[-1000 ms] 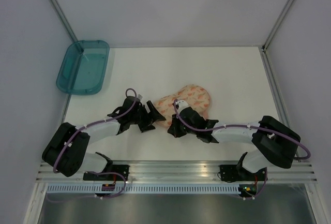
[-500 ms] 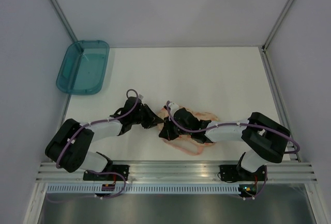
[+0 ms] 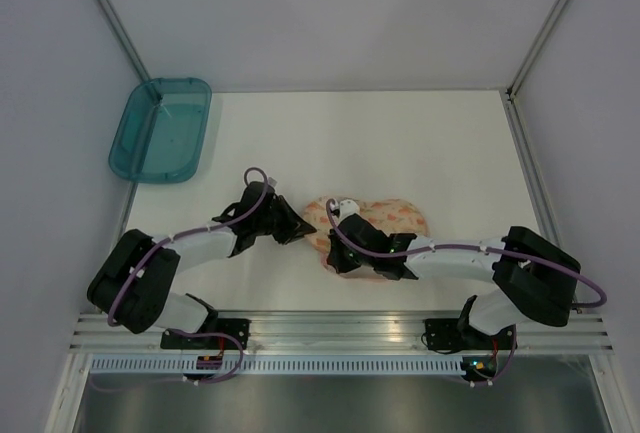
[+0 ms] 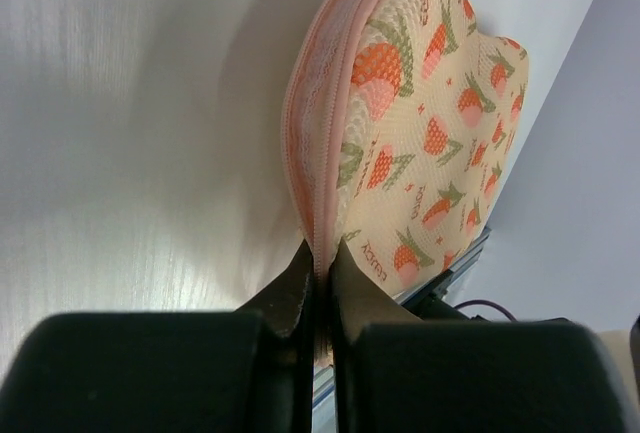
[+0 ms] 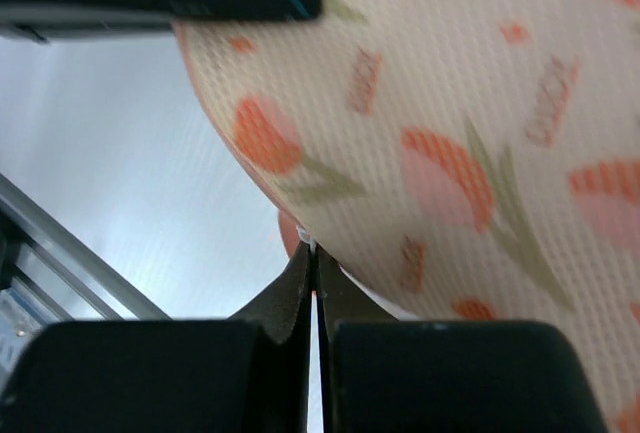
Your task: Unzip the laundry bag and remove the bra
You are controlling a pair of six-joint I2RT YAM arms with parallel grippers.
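My right gripper holds the zipper tab at the bag's near rim, so my left gripper needs to pull the zipper edge outward next, over the bare tabletop beyond it, and release it.
The laundry bag point(image 3: 396, 215), cream-peach mesh with orange-red prints, lies at the table's near middle between both arms. In the left wrist view the laundry bag point(image 4: 425, 123) stands on edge, its pink zipper edge point(image 4: 308, 153) running down into my left gripper point(image 4: 322, 261), which is shut on that edge. My left gripper point(image 3: 303, 231) is at the bag's left end. My right gripper point(image 5: 315, 250) is shut on a small white-and-pink tab at the rim of the bag point(image 5: 460, 123); in the top view the right gripper point(image 3: 333, 258) sits at the bag's near-left side. The bra is hidden.
A teal plastic tray point(image 3: 160, 130) sits at the table's far left corner. The white table point(image 3: 400, 143) stretches behind the bag. Grey walls enclose three sides, and an aluminium rail point(image 3: 330, 325) runs along the near edge.
My left gripper has closed from wide open onto the bag's zipper edge. The right gripper shifted the bag, and it now lies lower and stretched to the right.
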